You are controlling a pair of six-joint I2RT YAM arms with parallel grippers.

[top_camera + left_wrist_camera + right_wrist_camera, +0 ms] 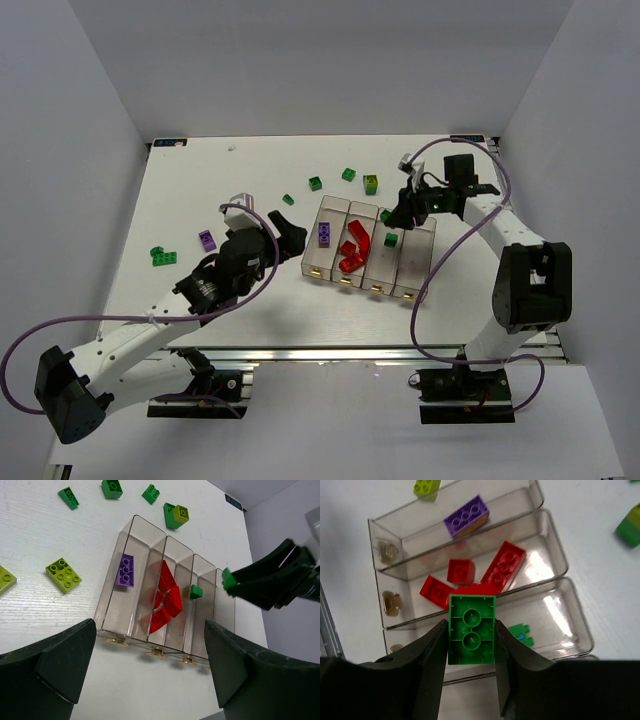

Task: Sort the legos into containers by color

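A small dark green brick already lies in the third bin [383, 258], so next my right gripper will move back and lower over that bin to release the dark green brick.
Four joined clear bins [412, 262] stand right of centre. The first holds a purple brick [324, 233], the second red bricks [354, 247], the third a small dark green brick [391, 239]. My right gripper [404, 212] is shut on a dark green brick [472, 615], underside to the camera, above the third bin [560, 625]. That held brick also shows in the left wrist view [229, 580]. My left gripper [285, 226] is open and empty, just left of the bins near their gold-tab end [155, 652].
Loose bricks lie on the white table: dark green ones [165, 256] and a purple one [207, 240] at the left, several green ones behind the bins [348, 174], a yellow-green on green stack [176, 515], and yellow-green bricks [63, 574].
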